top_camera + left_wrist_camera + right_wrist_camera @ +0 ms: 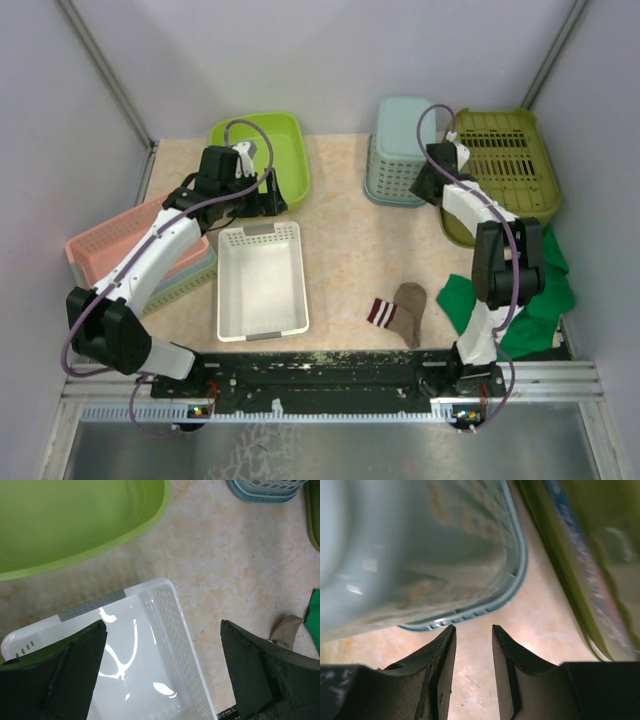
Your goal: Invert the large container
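Note:
My left gripper will shift right in the top view and descend astride the lime tub's side rim, as that should run below it with bare table beyond.
The large olive-green slatted container stands at the back right with its slotted face up. In the right wrist view its rim runs along the right edge. Beside it a teal basket sits rim-down on the table. My right gripper hangs low between the two. Its jaws are a narrow gap apart with nothing between them, just short of the teal rim. My left gripper is wide open and empty above the far right corner of a white basket.
A lime tub lies behind the white basket. Stacked pink and grey baskets stand at the left. A brown striped sock and a green cloth lie at the front right. Walls close in on three sides.

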`<state>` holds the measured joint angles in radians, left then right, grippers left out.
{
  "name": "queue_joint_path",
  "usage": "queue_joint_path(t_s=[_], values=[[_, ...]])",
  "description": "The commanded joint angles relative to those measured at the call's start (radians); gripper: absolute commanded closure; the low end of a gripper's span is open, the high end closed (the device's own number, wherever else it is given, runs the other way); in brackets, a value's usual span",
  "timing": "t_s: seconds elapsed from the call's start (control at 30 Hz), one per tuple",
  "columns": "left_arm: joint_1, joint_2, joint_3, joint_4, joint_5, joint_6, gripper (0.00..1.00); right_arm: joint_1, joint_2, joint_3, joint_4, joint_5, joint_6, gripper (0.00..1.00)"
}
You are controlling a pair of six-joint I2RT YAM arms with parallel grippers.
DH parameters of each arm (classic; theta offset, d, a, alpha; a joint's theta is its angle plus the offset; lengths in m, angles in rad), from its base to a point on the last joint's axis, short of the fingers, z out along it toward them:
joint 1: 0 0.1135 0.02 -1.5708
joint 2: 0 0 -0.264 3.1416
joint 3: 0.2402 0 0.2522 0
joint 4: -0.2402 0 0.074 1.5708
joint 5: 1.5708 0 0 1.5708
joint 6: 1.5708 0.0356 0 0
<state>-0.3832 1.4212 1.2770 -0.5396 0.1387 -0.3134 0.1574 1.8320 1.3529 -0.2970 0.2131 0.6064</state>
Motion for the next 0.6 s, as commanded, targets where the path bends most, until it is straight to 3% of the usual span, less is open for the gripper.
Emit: queue_joint_path(t_s=[0.0,0.13,0.27,0.57], values=[[-0.021,0.051,0.032,0.018,-0.087,-0.003,0.01,-0.036,-0.143,-0.103,0.126,-0.181,-0.022,0.64],[-0.041,0.165,0.109,-0.032,-0.176,-0.003,0.01,-0.035,-0.281,-0.222,0.188,-0.321,-0.061,0.57],[-0.079,0.264,0.204,-0.037,-0.269,0.041,0.01,-0.010,-0.445,-0.325,0.160,-0.355,-0.105,0.48],[-0.167,0.601,0.526,0.019,-0.477,0.015,0.02,0.014,-0.796,-0.406,-0.148,-0.246,-0.180,0.30]])
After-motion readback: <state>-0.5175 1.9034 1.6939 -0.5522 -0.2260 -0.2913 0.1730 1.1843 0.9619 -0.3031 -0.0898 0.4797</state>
